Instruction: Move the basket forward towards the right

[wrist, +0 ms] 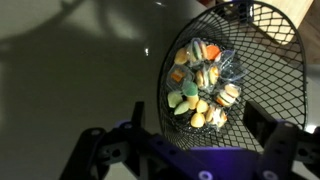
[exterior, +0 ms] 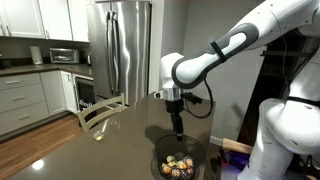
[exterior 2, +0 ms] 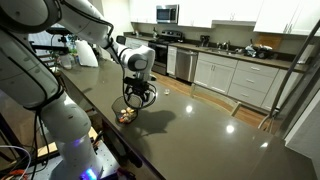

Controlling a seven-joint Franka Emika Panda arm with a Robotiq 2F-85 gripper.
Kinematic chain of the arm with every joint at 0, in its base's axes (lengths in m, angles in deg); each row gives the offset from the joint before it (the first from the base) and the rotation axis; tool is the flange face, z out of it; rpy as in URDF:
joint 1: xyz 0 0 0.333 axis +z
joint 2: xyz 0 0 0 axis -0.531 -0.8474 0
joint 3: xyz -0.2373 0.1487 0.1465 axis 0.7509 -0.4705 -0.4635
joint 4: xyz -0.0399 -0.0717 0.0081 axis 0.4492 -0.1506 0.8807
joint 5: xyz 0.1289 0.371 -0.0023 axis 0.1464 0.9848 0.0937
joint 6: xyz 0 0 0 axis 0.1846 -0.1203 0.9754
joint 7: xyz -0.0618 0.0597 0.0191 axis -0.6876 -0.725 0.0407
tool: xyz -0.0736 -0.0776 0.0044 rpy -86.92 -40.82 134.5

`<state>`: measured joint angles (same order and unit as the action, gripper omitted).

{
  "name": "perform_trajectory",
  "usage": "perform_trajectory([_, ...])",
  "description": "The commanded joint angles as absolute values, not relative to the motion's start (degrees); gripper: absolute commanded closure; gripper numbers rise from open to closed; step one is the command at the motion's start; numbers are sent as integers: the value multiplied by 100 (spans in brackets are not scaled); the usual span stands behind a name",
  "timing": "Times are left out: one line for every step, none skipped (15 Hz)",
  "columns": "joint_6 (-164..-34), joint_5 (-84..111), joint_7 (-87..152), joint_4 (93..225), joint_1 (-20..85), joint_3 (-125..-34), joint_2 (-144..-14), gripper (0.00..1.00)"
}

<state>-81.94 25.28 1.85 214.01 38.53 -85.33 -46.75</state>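
Observation:
Next, my gripper moves down onto the basket's rim [exterior: 178,136] [wrist: 164,126], one fingertip outside and one inside the mesh.
The basket [exterior: 178,162] is a round dark wire-mesh bowl with small colourful sweets or toy-food pieces [wrist: 200,85] in its bottom. It stands on the dark glossy countertop near the robot's base and shows in both exterior views [exterior 2: 128,113]. In the wrist view its mesh [wrist: 262,60] fills the upper right. My gripper [exterior: 178,128] hangs straight down just above the basket, also seen in an exterior view [exterior 2: 135,96]. In the wrist view the gripper [wrist: 198,122] is open. Its left finger is outside the rim and its right finger is over the mesh, so the jaws straddle the basket's near rim. It holds nothing.
The dark countertop [exterior: 70,150] [exterior 2: 220,130] stretches wide away from the basket. A light chair back [exterior: 100,115] stands at the far table edge. A steel fridge [exterior: 120,50] and kitchen cabinets [exterior 2: 235,75] lie behind. The robot's white base [exterior: 285,130] is close beside the basket.

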Motion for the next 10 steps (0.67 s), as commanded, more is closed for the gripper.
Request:
perform_trajectory([-8722, 2446, -386, 21694, 3958, -8471, -4775, 0])
perform_trajectory([-8919, 2344, -425, 21801, 3954, -8502, -4766, 0])
perform_trajectory([-9056, 2268, -456, 21873, 3962, -8515, -4771, 0])
perform_trajectory([-9219, 2219, -463, 21960, 3975, -8521, -4767, 0])
perform_trajectory([-9343, 2179, -483, 22025, 3985, -8518, -4774, 0])
perform_trajectory([-9439, 2169, -502, 22064, 3998, -8510, -4797, 25])
perform_trajectory([-9519, 2144, -509, 22109, 4004, -8503, -4803, 27])
perform_trajectory([-9578, 2148, -501, 22137, 4013, -8493, -4791, 33])
perform_trajectory([-9632, 2151, -500, 22168, 4023, -8487, -4791, 42])
perform_trajectory([-9652, 2156, -483, 22175, 4035, -8489, -4787, 47])
